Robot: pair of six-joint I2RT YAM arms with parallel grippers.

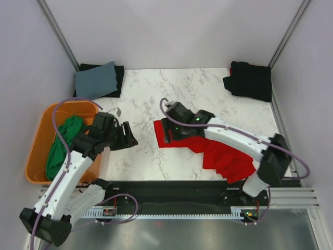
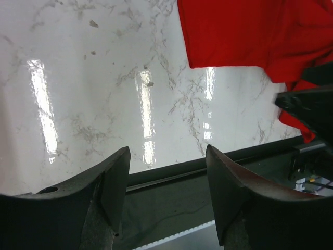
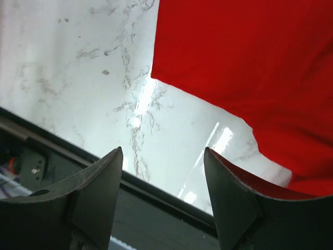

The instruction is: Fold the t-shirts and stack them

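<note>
I should next move my right gripper down and to the left in the top view, onto the red t-shirt's flat edge (image 1: 157, 134) (image 3: 156, 39). The edge is below my gripper, with bare table for one finger.
A red t-shirt (image 1: 229, 159) lies crumpled on the marble table (image 1: 156, 88), right of centre, with one flat corner reaching left. It also shows in the left wrist view (image 2: 250, 31) and the right wrist view (image 3: 250, 62). My right gripper (image 1: 166, 134) hovers over the shirt's left edge, open and empty (image 3: 162, 151). My left gripper (image 1: 130, 137) is open and empty (image 2: 166, 151), over bare table left of the shirt. A green t-shirt (image 1: 62, 140) lies in the orange bin (image 1: 36, 151). A folded grey-blue shirt (image 1: 96, 79) rests on a black one (image 1: 120, 73) at the back left.
A black shirt (image 1: 251, 79) lies at the back right corner. A black rail (image 1: 171, 188) runs along the table's near edge. Walls close in on three sides.
</note>
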